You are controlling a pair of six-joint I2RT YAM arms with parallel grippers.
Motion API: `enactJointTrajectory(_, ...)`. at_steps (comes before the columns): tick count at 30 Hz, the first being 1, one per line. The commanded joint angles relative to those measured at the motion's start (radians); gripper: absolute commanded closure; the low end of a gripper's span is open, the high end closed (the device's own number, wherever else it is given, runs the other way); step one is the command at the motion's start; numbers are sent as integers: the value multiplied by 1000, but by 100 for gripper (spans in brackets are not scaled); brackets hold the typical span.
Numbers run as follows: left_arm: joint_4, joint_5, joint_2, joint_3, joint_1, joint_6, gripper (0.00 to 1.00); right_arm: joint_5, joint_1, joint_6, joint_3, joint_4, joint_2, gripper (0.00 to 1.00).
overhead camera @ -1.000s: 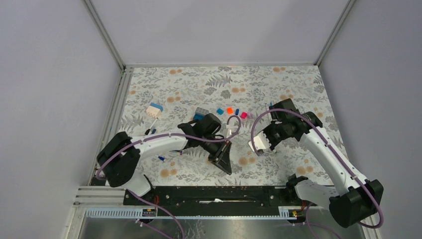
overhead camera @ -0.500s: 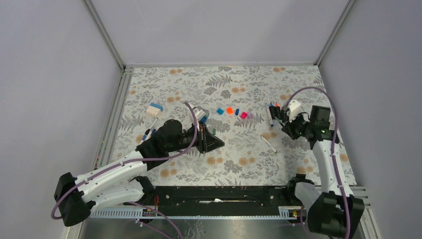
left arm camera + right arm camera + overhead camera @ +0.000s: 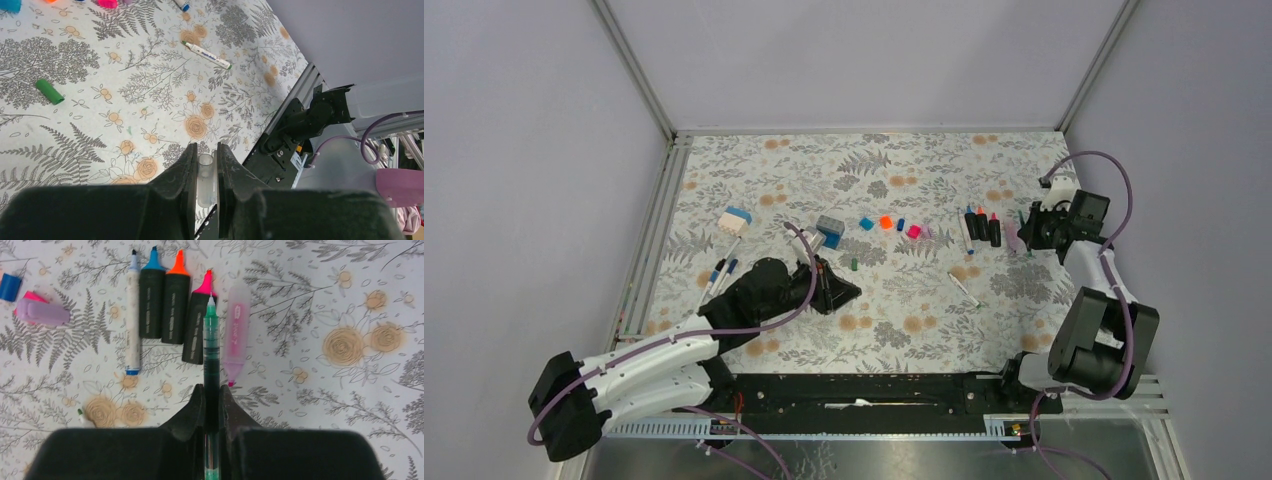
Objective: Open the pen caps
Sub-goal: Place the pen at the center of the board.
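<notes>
Next, my right gripper turns and lowers back beside the lone white pen (image 3: 970,287) to free the green pen, since that spot lies below it, nearer my base.
My left gripper (image 3: 848,291) sits mid-table, shut on a clear, translucent pen cap (image 3: 205,176) held between the fingers. My right gripper (image 3: 1028,237) is at the far right, shut on a green pen (image 3: 211,347) whose bare tip points over the laid-out highlighters. Loose caps lie in a row at mid-table: blue (image 3: 865,223), orange (image 3: 885,222), small blue (image 3: 901,224) and pink (image 3: 913,231). A green cap (image 3: 853,265) lies close ahead of the left gripper and also shows in the left wrist view (image 3: 49,92). A purple cap (image 3: 42,312) shows in the right wrist view.
Three uncapped dark highlighters (image 3: 982,224), a white pen (image 3: 132,310) and a pink translucent highlighter (image 3: 236,327) lie below the right gripper. Another white pen (image 3: 965,290) lies mid-right. A blue-grey block (image 3: 829,230), a white-blue block (image 3: 734,220) and pens (image 3: 721,270) are at the left.
The two grippers, close together a second ago, have pulled apart. The right arm swung to the far right with the green pen. The left gripper drew back left with the clear cap.
</notes>
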Motion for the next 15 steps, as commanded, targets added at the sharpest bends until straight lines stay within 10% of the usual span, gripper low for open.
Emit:
enactJointTrajectory(1, 92, -39, -42, -12, 4, 2, 100, -63, -17, -46, 82, 20, 38, 100)
enactJointTrajectory(5, 82, -50, -44, -16, 5, 12, 100, -344, -4, -283, 65, -164, 23, 100)
enactJointTrajectory(15, 59, -91, -16, 8, 8, 20, 100, -293, 133, -460, -115, -220, -73, 98)
